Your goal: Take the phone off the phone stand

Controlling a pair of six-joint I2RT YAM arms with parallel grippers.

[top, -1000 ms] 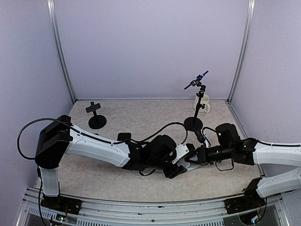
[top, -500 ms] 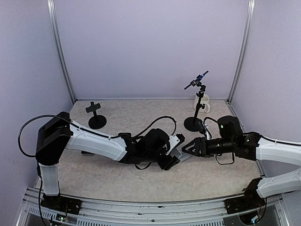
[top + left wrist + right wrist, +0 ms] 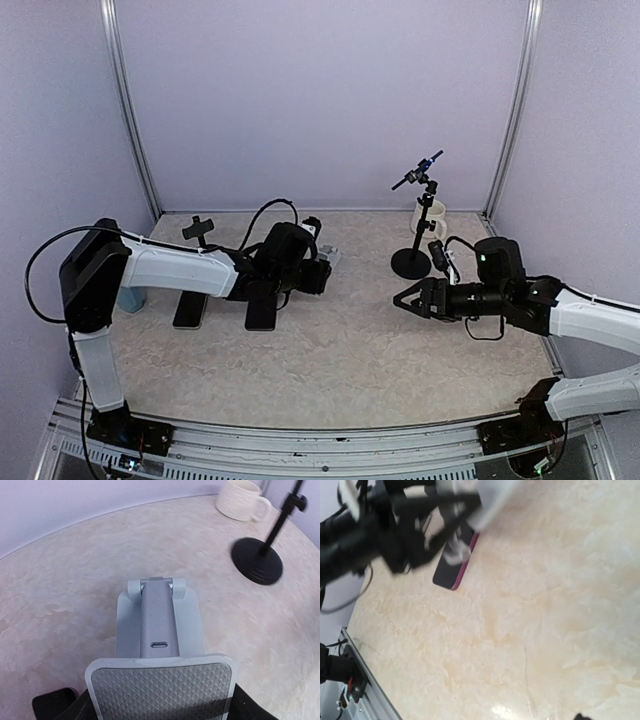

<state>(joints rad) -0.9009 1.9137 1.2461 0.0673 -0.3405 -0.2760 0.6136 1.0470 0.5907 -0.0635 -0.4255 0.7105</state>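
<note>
My left gripper will swing left in the top view, lower and release the empty phone stand, since bare tabletop by the clamp stand lies there, left of the gripper.
The grey phone stand point(image 3: 160, 630) carries no phone and fills the left wrist view, its dotted pad nearest the camera. My left gripper point(image 3: 303, 272) is shut on the stand point(image 3: 326, 254) at the table's back middle. A dark phone point(image 3: 262, 304) lies flat on the table just below that gripper. In the right wrist view the phone point(image 3: 454, 570) shows a magenta edge. A second dark phone point(image 3: 190, 310) lies flat further left. My right gripper point(image 3: 403, 299) hovers open at the right middle, with nothing between its fingers.
A black pole stand with a round base point(image 3: 411, 263) and a white mug point(image 3: 430, 218) stand at the back right; both the base point(image 3: 257, 560) and the mug point(image 3: 240, 499) show in the left wrist view. A small black clamp stand point(image 3: 206, 256) is at the back left.
My left arm has swung from the table's middle front to the back middle, carrying the stand. My right gripper opened and drew back to the right.
</note>
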